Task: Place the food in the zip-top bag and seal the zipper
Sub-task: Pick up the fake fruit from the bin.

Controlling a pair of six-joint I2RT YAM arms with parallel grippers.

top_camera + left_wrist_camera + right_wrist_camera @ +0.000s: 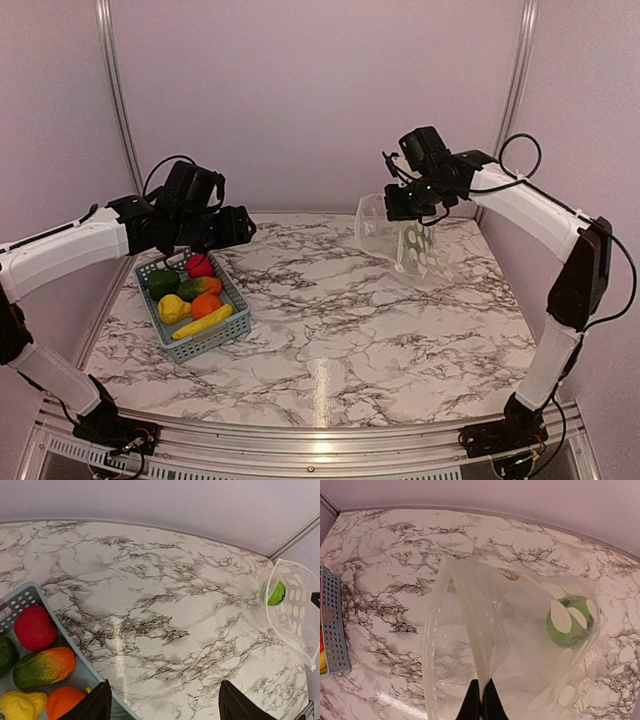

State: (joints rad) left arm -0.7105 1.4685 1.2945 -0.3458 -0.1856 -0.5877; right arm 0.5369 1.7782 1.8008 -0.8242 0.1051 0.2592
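I will move my left gripper down and to the left in the top view next, onto the orange toy fruit [206, 305] [64, 702], because the fruit is below it on that side.
The grey-blue basket [217, 341] at the left holds several toy foods: a red one [199, 265], dark green, green-orange [45, 667], orange and yellow ones. My left gripper [162, 707] is open and empty, above the basket's far edge. My right gripper [481, 700] is shut on the mouth edge of the clear polka-dot bag [520, 650] and holds it above the table at the back right [395, 235]. The bag's mouth hangs open toward the left, its zipper [431, 645] curving along the open edge. A green food [570, 622] lies inside the bag.
Marble table [350, 330] with lilac walls behind and at the sides. A metal rail [300, 440] runs along the near edge by the arm bases.
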